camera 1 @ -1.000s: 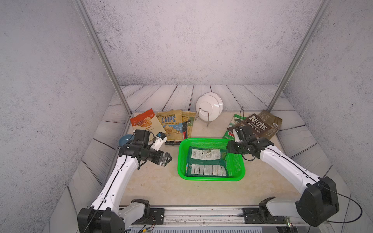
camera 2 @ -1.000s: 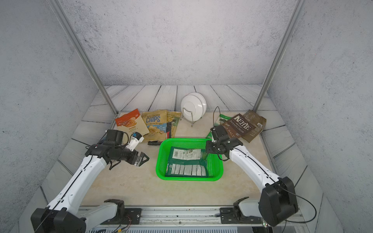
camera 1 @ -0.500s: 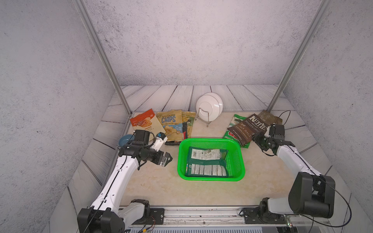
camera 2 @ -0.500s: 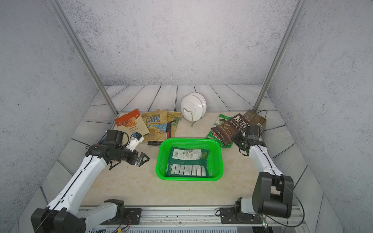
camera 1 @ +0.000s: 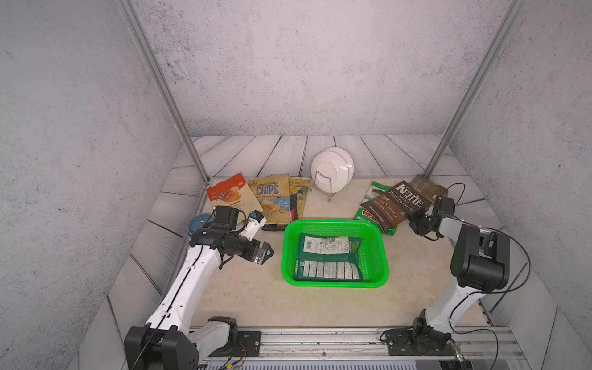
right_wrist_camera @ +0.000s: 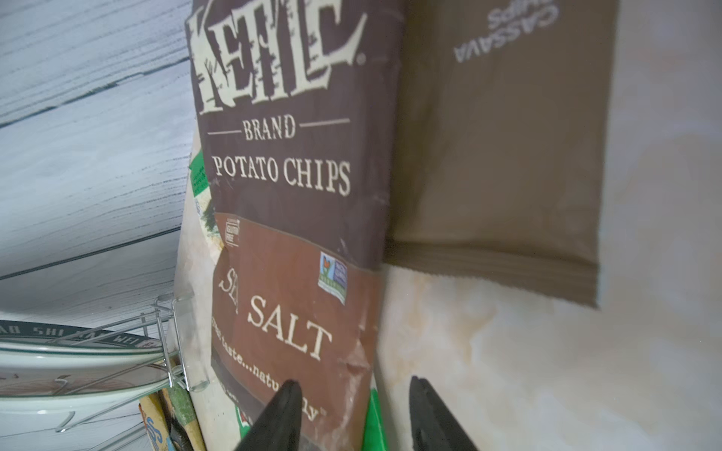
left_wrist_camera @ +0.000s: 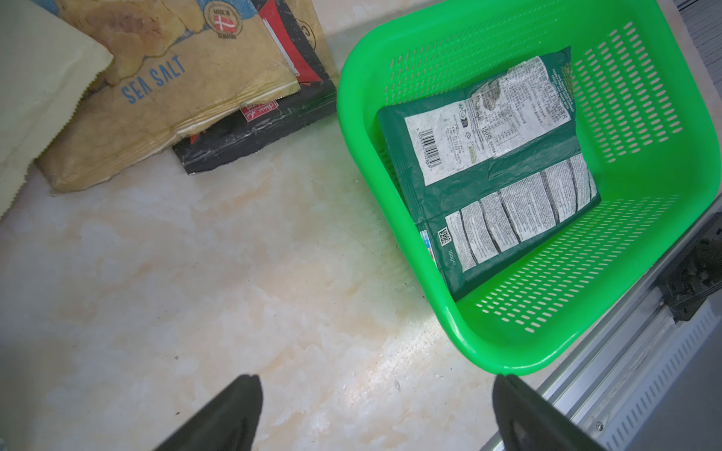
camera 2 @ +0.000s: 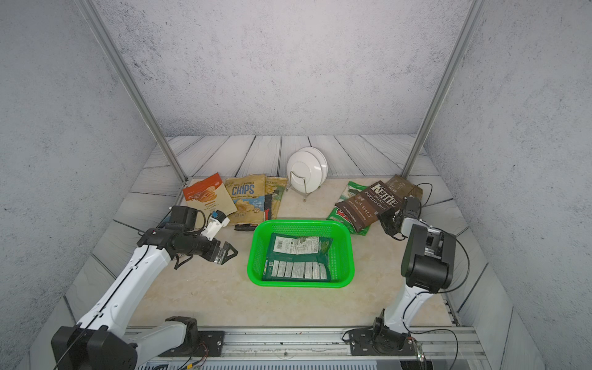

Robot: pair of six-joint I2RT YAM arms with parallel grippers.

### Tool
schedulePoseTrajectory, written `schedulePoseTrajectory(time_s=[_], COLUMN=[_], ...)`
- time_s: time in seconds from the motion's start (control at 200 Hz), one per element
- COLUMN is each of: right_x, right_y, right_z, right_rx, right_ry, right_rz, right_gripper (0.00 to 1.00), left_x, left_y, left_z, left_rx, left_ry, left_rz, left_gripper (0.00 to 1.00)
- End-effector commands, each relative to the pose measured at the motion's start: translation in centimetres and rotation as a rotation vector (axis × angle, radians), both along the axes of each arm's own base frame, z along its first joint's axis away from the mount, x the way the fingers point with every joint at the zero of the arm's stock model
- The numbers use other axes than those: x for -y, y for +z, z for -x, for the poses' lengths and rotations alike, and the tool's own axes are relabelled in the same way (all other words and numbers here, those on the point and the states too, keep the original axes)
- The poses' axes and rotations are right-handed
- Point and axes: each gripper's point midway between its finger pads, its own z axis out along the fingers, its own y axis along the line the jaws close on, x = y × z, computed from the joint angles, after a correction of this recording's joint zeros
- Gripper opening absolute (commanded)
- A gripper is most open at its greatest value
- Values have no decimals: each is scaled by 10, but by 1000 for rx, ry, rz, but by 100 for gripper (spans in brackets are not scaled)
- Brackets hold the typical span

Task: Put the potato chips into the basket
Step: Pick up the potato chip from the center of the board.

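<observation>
The Kettle bag's near long edge (right_wrist_camera: 373, 296) already runs between the open fingers of the robot's right gripper, so the gripper should next slide outward and down along that edge and close there.
The green basket (camera 1: 333, 223) (camera 2: 301, 223) (left_wrist_camera: 508, 351) sits mid-table with a dark green bag (camera 1: 328, 258) (left_wrist_camera: 496, 168) lying face down inside. At the back right a brown Kettle bag (camera 1: 394, 205) (right_wrist_camera: 289, 156) lies over a green bag (camera 1: 374, 192) and beside a brown cassava bag (camera 1: 426, 189). My right gripper (camera 1: 416, 221) (right_wrist_camera: 353, 382) is low at the Kettle bag's edge. Its jaws are apart, one over the bag and one over the table. Orange (camera 1: 229, 195), tan CHIPS (camera 1: 272, 198) and black (camera 1: 275, 227) bags lie back left. My left gripper (camera 1: 267, 253) (left_wrist_camera: 377, 380) hovers open left of the basket.
White plates (camera 1: 331, 168) stand in a wire rack at the back centre. A small blue bowl (camera 1: 200, 221) sits behind my left arm. A metal rail (camera 1: 320, 339) runs along the front edge, and slanted frame posts rise at both back corners.
My right arm has swung from the basket's right rim out to the right side of the Kettle bag, its jaws narrowing slightly. The left arm has not moved.
</observation>
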Motion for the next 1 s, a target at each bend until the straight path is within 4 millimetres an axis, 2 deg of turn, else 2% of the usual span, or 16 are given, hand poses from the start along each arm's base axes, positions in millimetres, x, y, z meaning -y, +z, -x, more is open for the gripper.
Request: schedulePoseTrajectory(time_s=[0.0,0.23,0.45,0.611,0.731,0.781,0.811,0.911,0.996], right_x=[0,6,16,18,16,15,14,12,9], right_y=[-9,-25,-23,-18,-14,-10,-7,9,25], right_z=[-15,-26,-39,-46,-48,-47,-46,-42,-37], right_rx=[16,-5,26,58,79,96,105,142,171], right_ry=[7,9,14,30,43,48,48,57,61], right_rz=[-33,-26,-19,-13,-8,-10,-9,5,15], right_gripper=[48,48,45,34,14,11,6,0,0], left_x=[0,-1,0,0,0,0,0,0,0], left_y=[-3,-2,-2,-3,-3,-3,-2,-2,-2], left_z=[2,1,2,2,2,2,2,2,3], left_rx=[-7,-4,-7,-10,-9,-10,-10,-9,-10], left_ry=[-3,-2,-4,-4,-4,-4,-4,-4,-4], left_rz=[4,2,5,5,5,5,7,8,7], left_gripper=[99,99,99,99,99,99,99,99,99])
